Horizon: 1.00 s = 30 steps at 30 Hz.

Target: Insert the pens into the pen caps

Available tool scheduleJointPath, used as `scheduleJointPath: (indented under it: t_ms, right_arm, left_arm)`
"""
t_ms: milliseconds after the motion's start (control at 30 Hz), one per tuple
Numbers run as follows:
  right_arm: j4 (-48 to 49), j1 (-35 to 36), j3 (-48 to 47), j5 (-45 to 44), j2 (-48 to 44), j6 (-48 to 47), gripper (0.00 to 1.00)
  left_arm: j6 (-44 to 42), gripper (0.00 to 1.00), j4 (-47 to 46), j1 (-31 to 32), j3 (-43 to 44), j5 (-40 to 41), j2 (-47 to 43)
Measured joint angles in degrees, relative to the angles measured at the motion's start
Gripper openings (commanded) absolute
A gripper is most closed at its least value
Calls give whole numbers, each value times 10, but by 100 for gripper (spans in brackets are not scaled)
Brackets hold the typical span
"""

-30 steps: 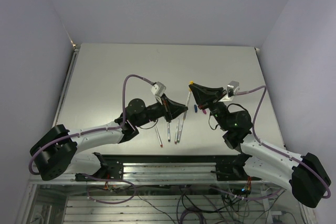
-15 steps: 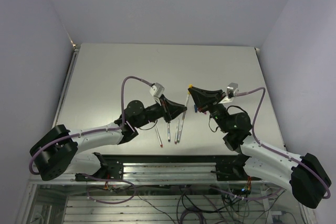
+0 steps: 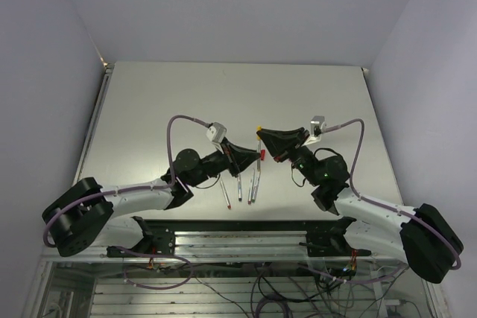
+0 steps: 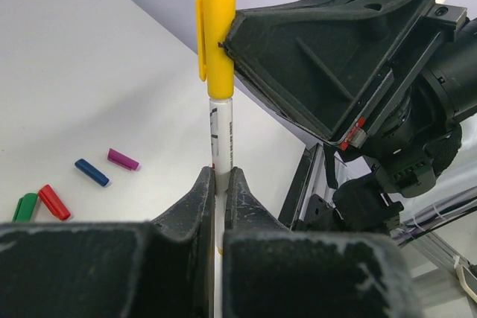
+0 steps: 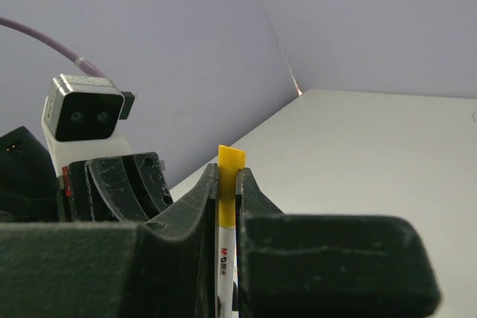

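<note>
The pen is capped. I will move my left gripper to the left in the top view, tip it downward, lower it to the bare tabletop and let go of the pen.
My left gripper (image 4: 220,176) is shut on a white pen (image 4: 221,135) and holds it above the table, its capped end toward the back. A yellow cap (image 4: 216,42) sits on the pen's top end. My right gripper (image 5: 227,173) is shut on that yellow cap (image 5: 228,184), with the pen's barrel (image 5: 226,266) running down between its fingers. In the top view the two grippers meet at mid-table, left (image 3: 256,156) and right (image 3: 261,134). Purple (image 4: 123,159), blue (image 4: 92,172), red (image 4: 54,202) and green (image 4: 24,207) caps lie on the table. Several more pens (image 3: 239,188) lie near the front edge.
The grey table (image 3: 186,94) is walled by purple-white panels on three sides. A metal frame with cables (image 3: 238,232) runs along the near edge, between the arm bases. The left arm's camera (image 5: 80,109) shows close to the right gripper.
Both grippers have shifted a little to the left together. The yellow cap, earlier just above the pen's end, now sits down on it.
</note>
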<state>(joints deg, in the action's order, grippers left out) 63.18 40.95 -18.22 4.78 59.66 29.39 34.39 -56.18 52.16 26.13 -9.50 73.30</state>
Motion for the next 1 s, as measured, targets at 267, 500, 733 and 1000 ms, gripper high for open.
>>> scheduleJointPath:
  t_ms: [267,500,733,1000]
  right_arm:
    - [4,-3,-9,29,16,14,0]
    - [-16,-4,-30,43,31,16,0]
    - [-22,-5,-41,50,66,19,0]
    - [-17,-5,-47,51,104,25,0]
  left_arm:
    - [-24,7,29,2,-8,24,-31]
    - [-52,7,67,3,-8,54,-62]
    - [-67,7,96,-8,-14,67,-75]
    - [-72,7,129,-23,-14,67,-75]
